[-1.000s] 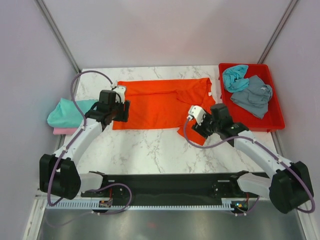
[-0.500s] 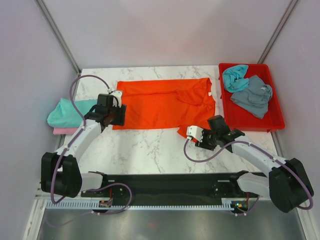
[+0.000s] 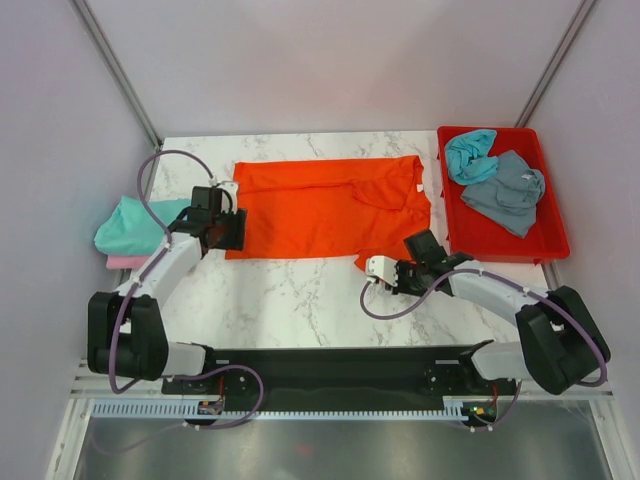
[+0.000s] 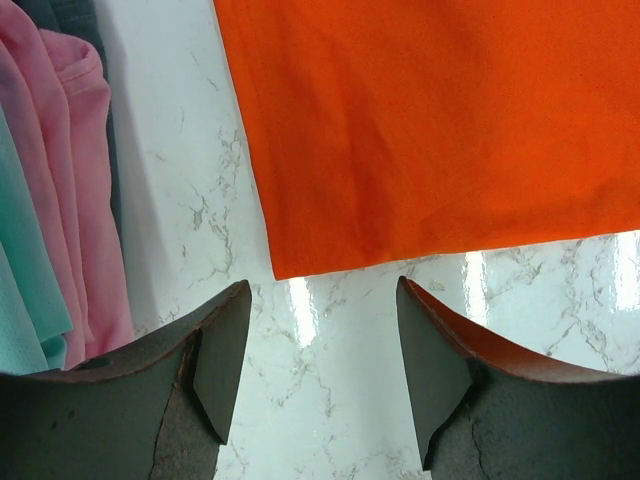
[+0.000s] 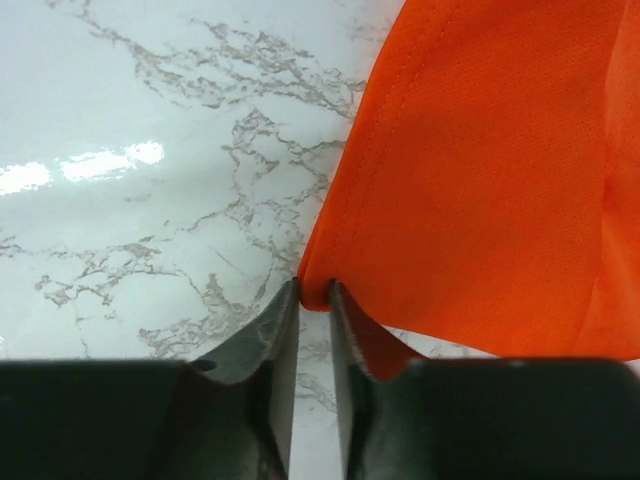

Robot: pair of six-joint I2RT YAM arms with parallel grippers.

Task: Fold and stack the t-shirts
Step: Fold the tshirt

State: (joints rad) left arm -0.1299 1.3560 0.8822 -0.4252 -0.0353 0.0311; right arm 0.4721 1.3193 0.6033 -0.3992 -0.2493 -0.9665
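The left gripper moves down onto the orange shirt's near corner next, shifting toward the pink shirt, since that corner sits off-centre by the finger nearest the pink shirt.
A bright orange t-shirt lies spread flat across the back middle of the marble table. My right gripper sits low at the shirt's near right corner. Its jaws are pinched on the tip of that corner. My left gripper hovers open just before the shirt's near left corner, with only marble between its fingers. A teal t-shirt lies on a pink one at the table's left edge.
A red tray at the back right holds a crumpled teal shirt and a grey-blue shirt. Grey walls and slanted metal posts close in the table. Both arm bases sit on the black bar at the near edge.
My right gripper moved left and towards the near edge, came down to the shirt's near right corner and closed on it. The left gripper edged slightly left and stayed open.
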